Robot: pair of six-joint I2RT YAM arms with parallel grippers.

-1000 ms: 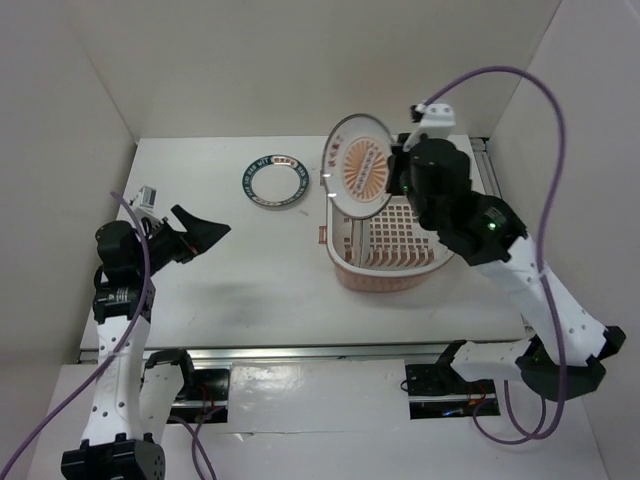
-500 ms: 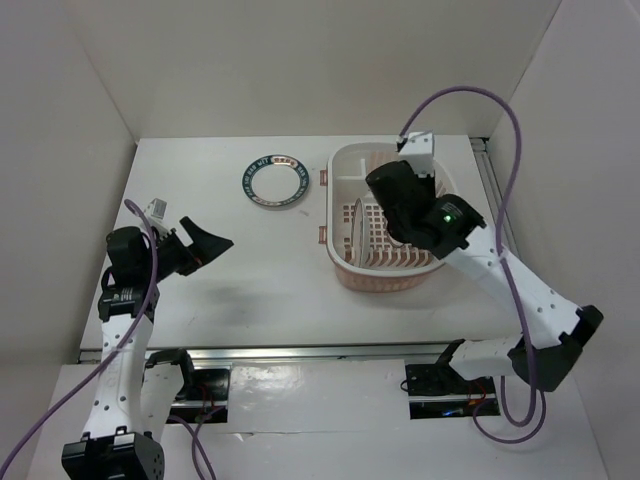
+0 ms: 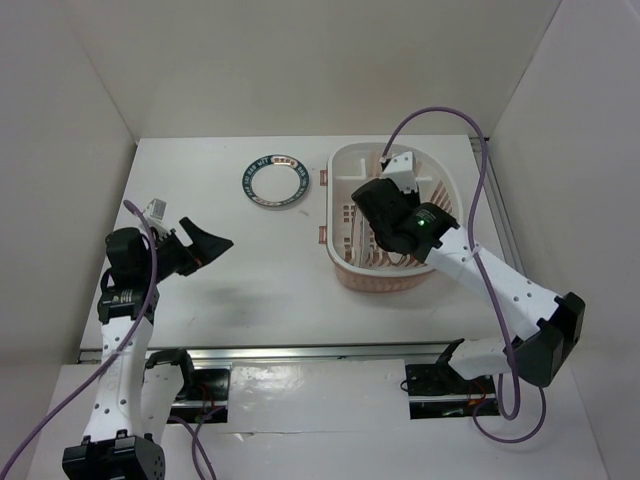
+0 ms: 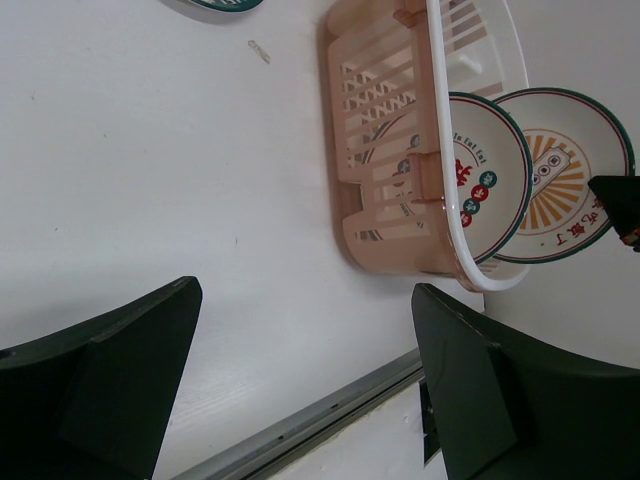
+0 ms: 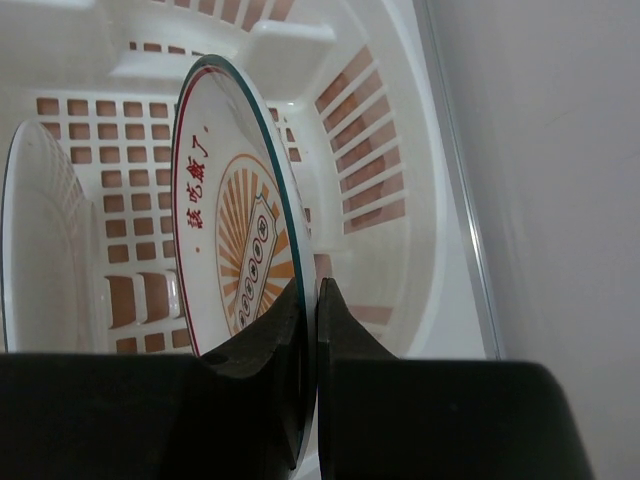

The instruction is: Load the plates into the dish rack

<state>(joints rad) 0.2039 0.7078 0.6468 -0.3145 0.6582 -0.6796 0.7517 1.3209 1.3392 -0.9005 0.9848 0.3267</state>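
I will next move my right gripper down to the left in the top view and let go of the orange-centred plate's rim over the rack's grid bottom (image 3: 374, 256) (image 5: 140, 245) next to the second plate, because that gap is empty.
The pale pink and white dish rack (image 3: 385, 280) stands at the table's back right. My right gripper (image 3: 378, 228) reaches down inside it. In the right wrist view that gripper (image 5: 312, 300) is shut on the rim of the orange-centred plate (image 5: 235, 250), held upright on edge over the rack's grid floor. A second plate (image 5: 35, 240) stands upright to its left; in the left wrist view it shows red marks (image 4: 480, 190). The teal-ringed plate (image 3: 276, 180) lies flat on the table left of the rack. My left gripper (image 3: 205, 240) hovers open at the left, holding nothing.
White walls close in the table at the back and both sides. A metal rail (image 4: 330, 420) runs along the near edge. The right arm's purple cable (image 3: 480, 170) loops over the rack's right side. Bare tabletop (image 3: 260, 270) lies between the left gripper and the rack.
My right gripper has brought the orange-centred plate down from above the rack's back rim into the rack. The left arm has barely shifted.
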